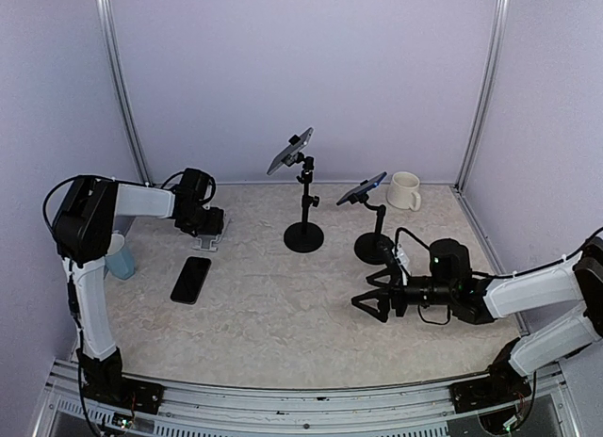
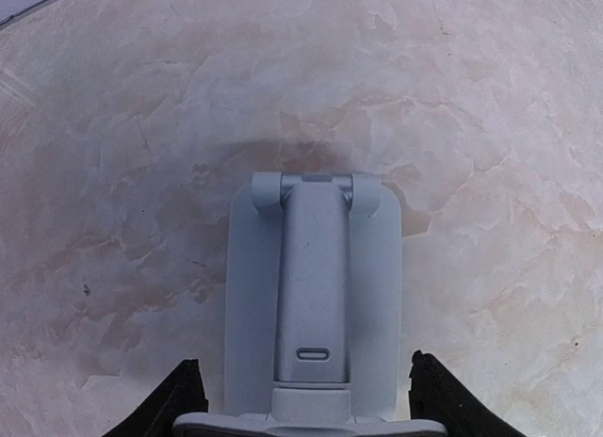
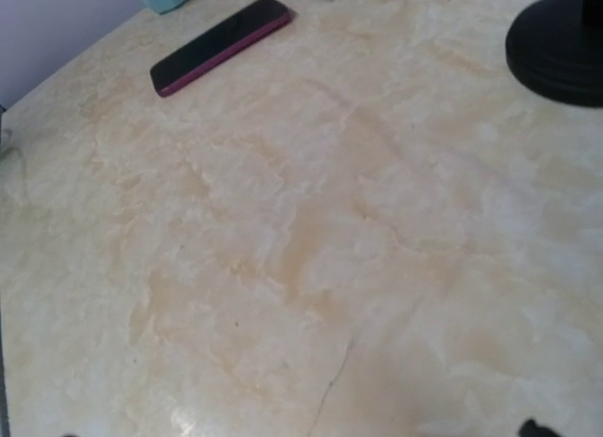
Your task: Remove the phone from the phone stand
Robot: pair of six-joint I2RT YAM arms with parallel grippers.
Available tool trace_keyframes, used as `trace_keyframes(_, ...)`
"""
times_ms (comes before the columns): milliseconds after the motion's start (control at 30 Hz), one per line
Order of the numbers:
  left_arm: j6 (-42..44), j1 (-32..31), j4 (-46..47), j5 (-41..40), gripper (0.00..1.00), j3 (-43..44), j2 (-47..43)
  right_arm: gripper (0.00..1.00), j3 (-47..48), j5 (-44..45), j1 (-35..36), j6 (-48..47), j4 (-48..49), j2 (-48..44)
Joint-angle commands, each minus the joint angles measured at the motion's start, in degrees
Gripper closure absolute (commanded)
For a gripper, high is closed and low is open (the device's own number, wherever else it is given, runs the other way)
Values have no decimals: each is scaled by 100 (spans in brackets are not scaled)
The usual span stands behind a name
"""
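Observation:
My right gripper should move up and outward to grip the taller stand's upper joint (image 1: 308, 164), which holds up a tilted phone, because that joint is above the gripper and farther outward.
A black phone (image 1: 191, 280) lies flat on the table, left of centre; in the right wrist view it shows with a magenta edge (image 3: 221, 43). A small grey phone stand (image 1: 208, 234) stands empty at the back left. In the left wrist view the stand (image 2: 314, 305) lies between my left gripper's (image 2: 306, 404) fingers, which are closed on it. My left gripper (image 1: 203, 218) holds it. My right gripper (image 1: 377, 300) is open and empty, over the table at the right.
Two black pole stands (image 1: 303, 235) (image 1: 374, 247) each hold a tilted phone (image 1: 290, 152) (image 1: 363, 188) at the back centre. A cream mug (image 1: 405, 190) is at the back right, a light blue cup (image 1: 120, 256) at the left. One black base (image 3: 561, 41) shows in the right wrist view.

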Motion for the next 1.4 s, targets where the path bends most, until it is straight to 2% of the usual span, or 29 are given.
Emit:
trace_keyframes(0,59,86,125,-95,55,246,216,0,287,59,-46,-116,-214,-318)
trace_keyframes(100,37,87,103,-32,46,255,287,0,436,250,-46,-159,-401,-570)
trace_keyframes(200,7,87,78,47,22,243,326,0,602,528,-50,-153,-600,-699)
trace_keyframes(300,-29,87,37,96,4,258,254,0,810,623,-48,-205,-811,-729)
trace_keyframes(333,-36,87,7,113,2,282,209,0,897,628,-45,-241,-890,-731)
trace_keyframes(600,1,57,-115,244,1,211,-741,0,1472,456,-42,-421,-1121,-918)
trace_keyframes(767,67,-62,-136,280,1,14,-1681,0,2206,770,-51,-702,-1383,-789)
trace_keyframes(967,98,-211,-50,643,1,-466,-2695,6,3525,1283,-65,-910,-1878,109)
trace_keyframes(1133,77,-404,-46,678,1,-846,-3346,13,4735,1252,-172,-691,-2340,992)
trace_keyframes(1367,-42,-566,97,833,1,-1307,-3980,19,5725,1147,-358,-575,-2726,1981)
